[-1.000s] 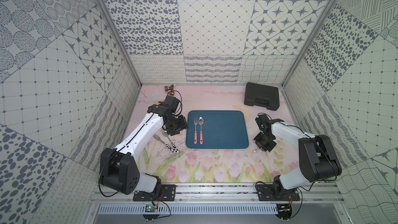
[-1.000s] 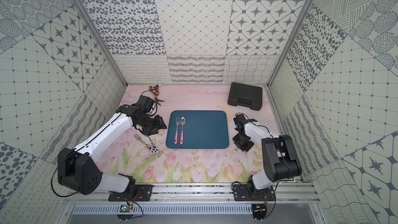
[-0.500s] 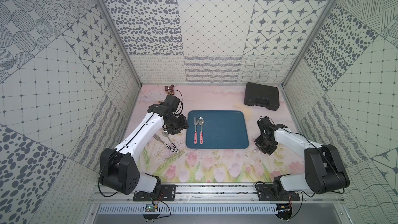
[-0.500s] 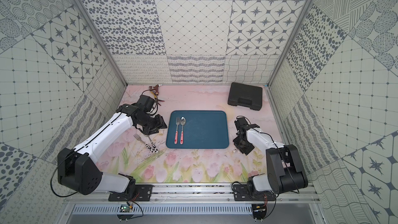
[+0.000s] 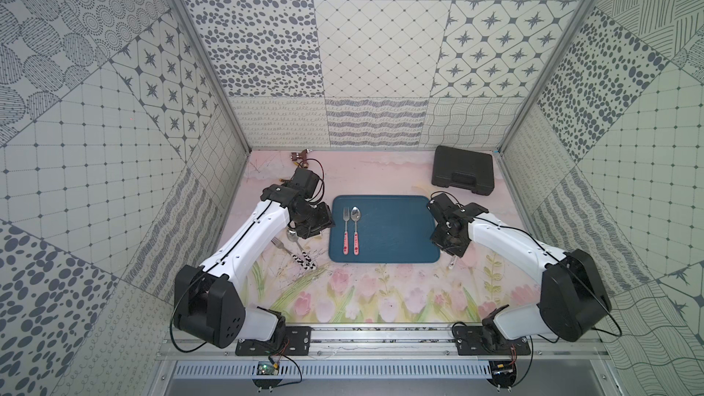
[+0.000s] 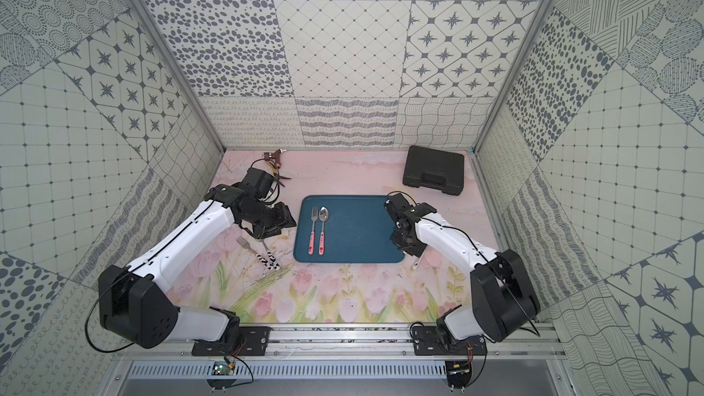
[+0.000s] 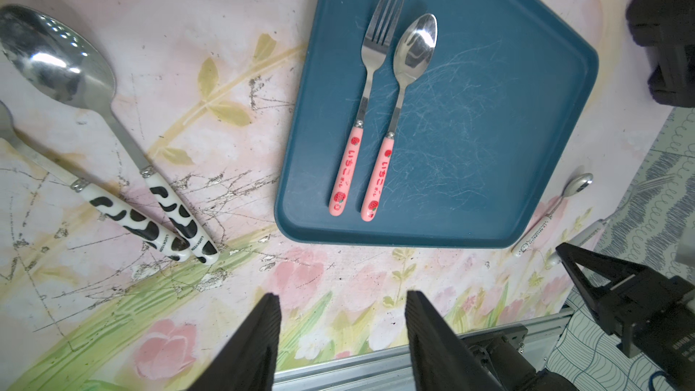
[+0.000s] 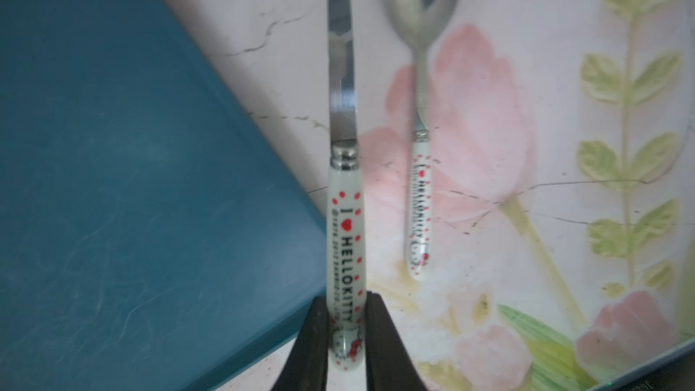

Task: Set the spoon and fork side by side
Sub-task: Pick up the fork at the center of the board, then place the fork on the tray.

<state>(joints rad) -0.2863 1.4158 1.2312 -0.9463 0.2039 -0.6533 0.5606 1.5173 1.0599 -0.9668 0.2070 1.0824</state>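
The robot's right gripper will next carry the fork across the tray to the bare bottom of the tray beside the pink-handled spoon [image 5: 375, 239], lower it and release it there.
My right gripper [image 8: 348, 306] is shut on the end of the white Hello Kitty handle of a fork [image 8: 344, 220]. The fork points away from the jaws, right beside the corner of the blue tray [image 8: 113, 182]. The matching spoon [image 8: 419, 201] lies on the mat parallel to the fork, a short gap away. In both top views this gripper [image 5: 451, 251] is at the tray's near right corner. My left gripper [image 7: 343, 295] is open with nothing between its fingers, over the mat left of the tray.
A pink-handled fork [image 7: 366, 99] and spoon [image 7: 402, 107] lie side by side on the tray [image 7: 489, 144]. A cow-patterned spoon [image 7: 113, 118] and fork [image 7: 124, 216] lie on the mat to its left. A black case [image 5: 463, 170] stands at the back right.
The right arm has risen and swung inward, with its gripper moving left to the tray's right edge. The left arm has hardly moved.
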